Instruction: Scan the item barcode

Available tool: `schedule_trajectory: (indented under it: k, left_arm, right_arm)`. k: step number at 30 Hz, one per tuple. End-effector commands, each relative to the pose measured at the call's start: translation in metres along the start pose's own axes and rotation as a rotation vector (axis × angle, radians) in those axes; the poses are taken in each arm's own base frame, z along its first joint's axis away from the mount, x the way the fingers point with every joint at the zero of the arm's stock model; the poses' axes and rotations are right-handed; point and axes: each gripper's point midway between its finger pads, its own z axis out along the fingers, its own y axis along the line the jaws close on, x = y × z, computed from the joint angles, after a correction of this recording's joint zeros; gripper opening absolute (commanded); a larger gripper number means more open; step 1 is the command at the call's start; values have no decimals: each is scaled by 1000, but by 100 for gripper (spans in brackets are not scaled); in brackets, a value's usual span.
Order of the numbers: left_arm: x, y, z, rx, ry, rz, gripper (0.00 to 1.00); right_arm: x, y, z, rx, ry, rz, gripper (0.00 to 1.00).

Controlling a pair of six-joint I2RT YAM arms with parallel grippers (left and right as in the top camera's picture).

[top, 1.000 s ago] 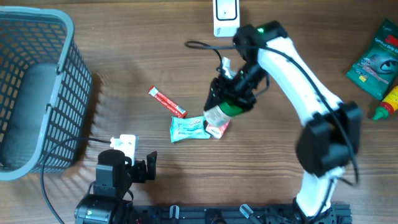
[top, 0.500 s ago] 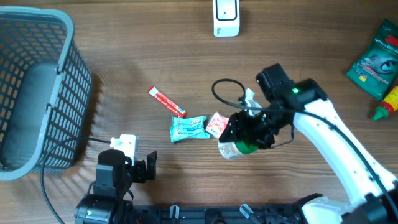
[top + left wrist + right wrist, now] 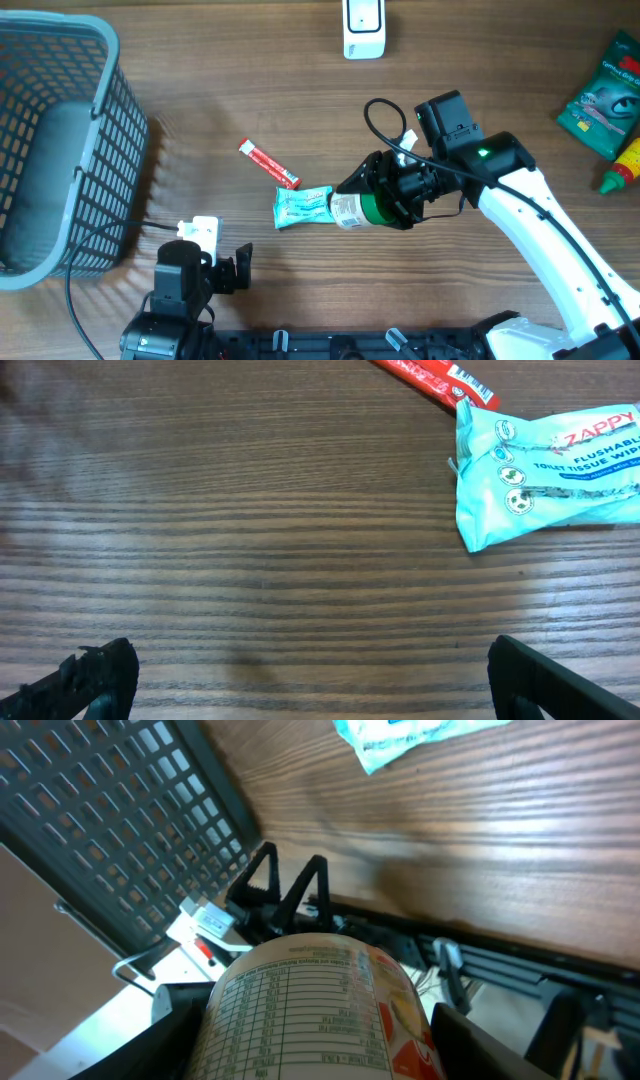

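Next, my right gripper swings outward and down to release the item on the bare wood before the scanner, since that spot lies outward and below.
The item is a small bottle (image 3: 350, 210) with a white printed label and a green end. My right gripper (image 3: 378, 205) is shut on it and holds it on its side above the table, its label end pointing left over the teal wipes pack (image 3: 303, 205). In the right wrist view the bottle (image 3: 310, 1010) fills the gap between the fingers (image 3: 175, 1045), showing a nutrition table; no barcode shows. The white scanner (image 3: 363, 28) stands at the far edge, well away from the bottle. My left gripper (image 3: 310, 680) stands open over bare wood near the front edge (image 3: 222, 248).
A grey plastic basket (image 3: 60, 150) fills the left side. A red stick sachet (image 3: 268, 164) lies beside the wipes pack (image 3: 550, 470). A green packet (image 3: 605, 95) and a yellow squeeze bottle (image 3: 622, 165) sit at the far right.
My right arm carried the bottle from beside the wipes pack toward the front, then shifted it left and back, still holding it sideways above the table. The left arm has not moved.
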Motion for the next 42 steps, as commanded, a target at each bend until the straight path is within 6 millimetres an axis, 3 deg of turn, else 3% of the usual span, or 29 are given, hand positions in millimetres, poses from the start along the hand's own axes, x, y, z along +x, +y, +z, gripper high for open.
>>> schedule_trajectory:
  k: [1,4,9,15,18,20,23,25,30,33,36,42]
  left_arm:
    - [0,1,0,-6,-3,2,100]
    - [0,1,0,-6,-3,2,100]
    - [0,1,0,-6,-3,2,100]
    - [0,1,0,-6,-3,2,100]
    - [0,1,0,-6,-3,2,100]
    - [0,1,0,-6,-3,2,100]
    - [0,1,0,-6,-3,2,100]
    - [0,1,0,-6,-3,2,100]
    - [0,1,0,-6,-3,2,100]
    - [0,1,0,-6,-3,2,100]
    - [0,1,0,-6,-3,2,100]
    - [0,1,0,-6,-3,2,100]
  right_arm:
    - [11,8,-2,-40,45,36,54]
    - [7,9,-2,-42,29,6,54]
    - [-29,11,-4,22,-162,-398,61]
    - [-27,4,-11,36,-150,-516,52]
    - [-30,-4,-15,85,-172,-596,53]
    - [-48,-8,-19,154,-257,-606,53]
    - [-92,-8,-36,257,-483,-569,54]
    - [-117,0,-49,287,-627,-556,57]
    - [-165,21,-70,322,-870,-589,54]
    - [-191,23,-65,334,-922,-587,51]
    - [-210,21,-51,339,-920,-595,63]
    - [-245,35,-35,328,-971,-726,69]
